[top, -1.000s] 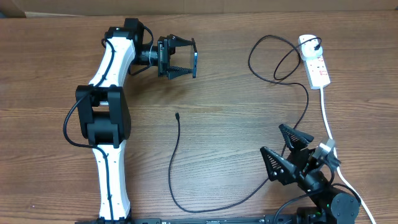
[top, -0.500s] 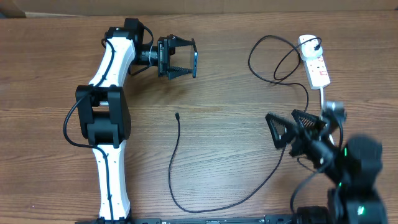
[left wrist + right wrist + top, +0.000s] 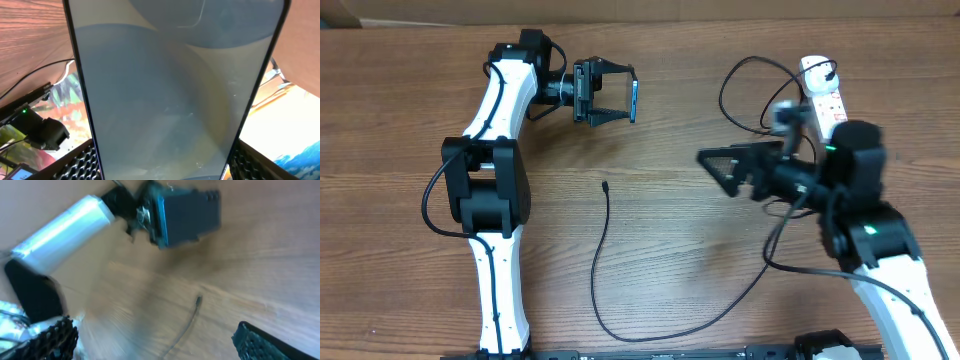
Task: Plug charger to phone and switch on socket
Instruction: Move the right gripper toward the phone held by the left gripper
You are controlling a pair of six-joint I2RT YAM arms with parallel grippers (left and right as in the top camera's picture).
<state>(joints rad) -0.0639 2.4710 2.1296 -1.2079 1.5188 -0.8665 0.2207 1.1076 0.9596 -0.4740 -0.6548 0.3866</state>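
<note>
The open fingers of my right gripper are still clear of the phone's near end [image 3: 633, 112], so they need to go outward and to the left in the overhead view next, onto that end.
My left gripper [image 3: 628, 95] is raised at the back left, shut on the phone [image 3: 634, 102], held on edge. In the left wrist view the phone's pale blue screen [image 3: 175, 90] fills the frame between the fingers [image 3: 165, 172]. The charger's connector tip [image 3: 606, 187] lies on the table below the phone. Its black cable curves forward, right and back to a plug in the white socket [image 3: 830, 108] at the back right. My right gripper [image 3: 716, 172] is open and empty above the table, right of the tip. The right wrist view shows the tip [image 3: 198, 300], the phone [image 3: 187, 212] and the open fingers [image 3: 155, 345].
The wooden table [image 3: 680, 250] carries a loose loop of black cable [image 3: 745, 95] left of the socket. The socket's thick white cord [image 3: 842, 180] runs toward the front right under my right arm. A cardboard wall stands along the far edge.
My right arm rose from the front right and swung left and away, over the table's middle right. The left arm, phone and cable tip have not moved.
</note>
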